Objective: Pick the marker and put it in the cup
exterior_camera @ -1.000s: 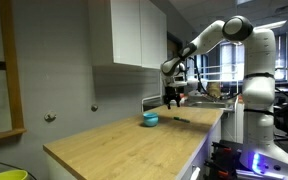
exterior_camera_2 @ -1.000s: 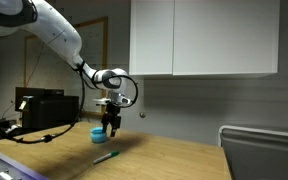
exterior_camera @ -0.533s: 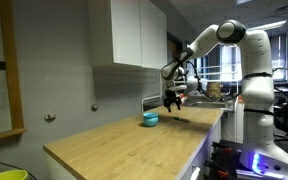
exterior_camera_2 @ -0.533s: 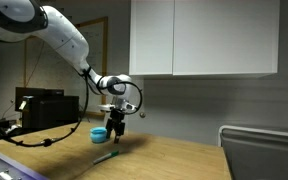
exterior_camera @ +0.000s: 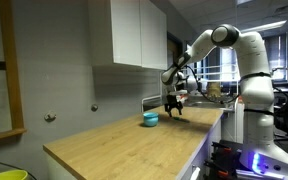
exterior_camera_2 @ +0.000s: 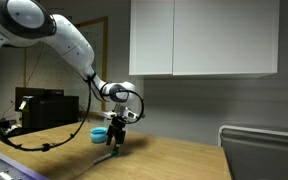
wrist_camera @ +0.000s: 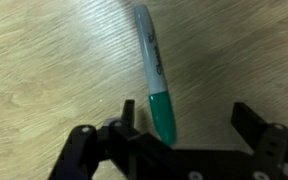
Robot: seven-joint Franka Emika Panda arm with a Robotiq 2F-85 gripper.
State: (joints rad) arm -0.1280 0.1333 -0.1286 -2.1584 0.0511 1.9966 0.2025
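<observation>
The marker's green cap (exterior_camera_2: 114,153) (wrist_camera: 163,118) is below, already between the open fingers, so next I need to lower my gripper onto it and close around it.
The marker (wrist_camera: 155,76) is a thin pen with a grey barrel and a green cap, lying flat on the wooden counter. In the wrist view its capped end lies between my open fingers, close to the left finger (wrist_camera: 127,113). My gripper (wrist_camera: 190,120) is open and hangs low over the marker. In an exterior view the gripper (exterior_camera_2: 115,138) is just above the marker (exterior_camera_2: 105,156), with the teal-blue cup (exterior_camera_2: 99,133) behind it to the left. The cup (exterior_camera: 150,119) also shows left of the gripper (exterior_camera: 173,108) in an exterior view.
The long wooden counter (exterior_camera: 124,140) has a front edge near the robot base. White wall cabinets (exterior_camera_2: 204,38) hang above. A dark box with black cables (exterior_camera_2: 39,110) stands at the counter's end. A sink area (exterior_camera: 209,99) lies behind the gripper.
The gripper has come down towards the marker. The jaws stay open. The marker and cup have not moved.
</observation>
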